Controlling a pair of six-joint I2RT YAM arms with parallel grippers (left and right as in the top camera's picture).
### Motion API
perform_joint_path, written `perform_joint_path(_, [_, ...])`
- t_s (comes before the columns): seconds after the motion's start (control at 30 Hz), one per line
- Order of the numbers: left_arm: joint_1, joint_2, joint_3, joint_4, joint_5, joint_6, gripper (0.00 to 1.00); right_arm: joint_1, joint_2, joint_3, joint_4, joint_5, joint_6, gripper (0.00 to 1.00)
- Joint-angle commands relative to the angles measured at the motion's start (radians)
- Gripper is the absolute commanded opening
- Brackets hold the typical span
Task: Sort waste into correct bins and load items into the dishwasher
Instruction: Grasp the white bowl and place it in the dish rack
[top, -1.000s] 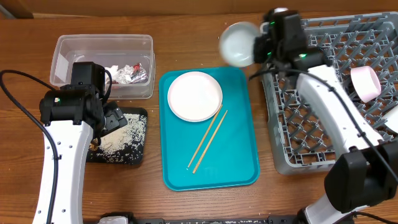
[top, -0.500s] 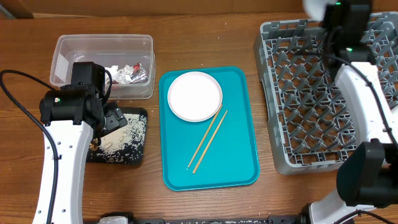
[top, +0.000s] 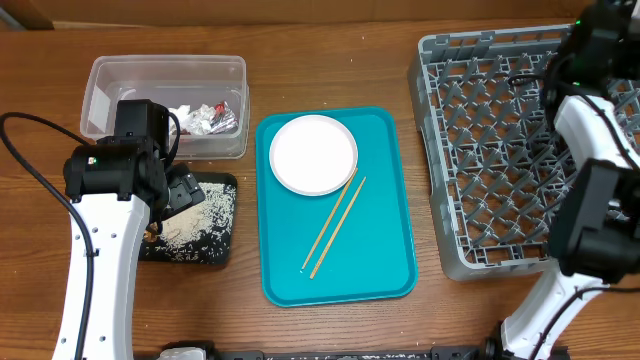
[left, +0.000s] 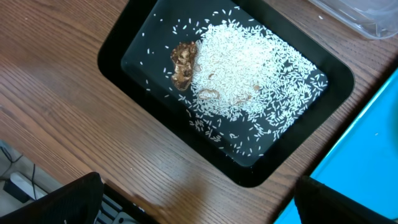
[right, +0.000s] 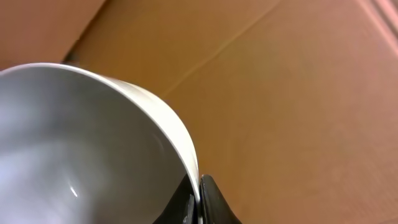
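I will move my right gripper down and slightly back next, to release the bowl among the grey dish rack's far wires below it.
My left gripper is open and empty, hovering just over the near edge of the black tray, which holds pale rice grains and a brown food scrap. In the overhead view it is over that tray. My right gripper is shut on the rim of the pale grey bowl, held up against a brown cardboard background. The right arm reaches over the back right of the grey dish rack. The white plate and two chopsticks lie on the teal tray. The pink bowl is hidden.
The clear tub at the back left holds a crumpled napkin and red and silver wrappers. The dish rack fills the right side. Bare wood lies between the teal tray and the rack.
My right arm has swung from the rack's left edge to its back right corner with the grey bowl, which has left the overhead view. The left arm has not moved.
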Motion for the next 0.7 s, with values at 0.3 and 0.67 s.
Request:
perform_joint_path(0.3, [0.005,-0.003,0.002,0.001,0.001,-0.006,1.00,0.076,0.030,0.013,-0.343,0.013,0.357,0.04])
perform_joint_path(0.67, [0.005,-0.003,0.002,0.000,0.001,-0.006,1.00,0.156,0.030,0.013,-0.576,-0.082,0.478,0.18])
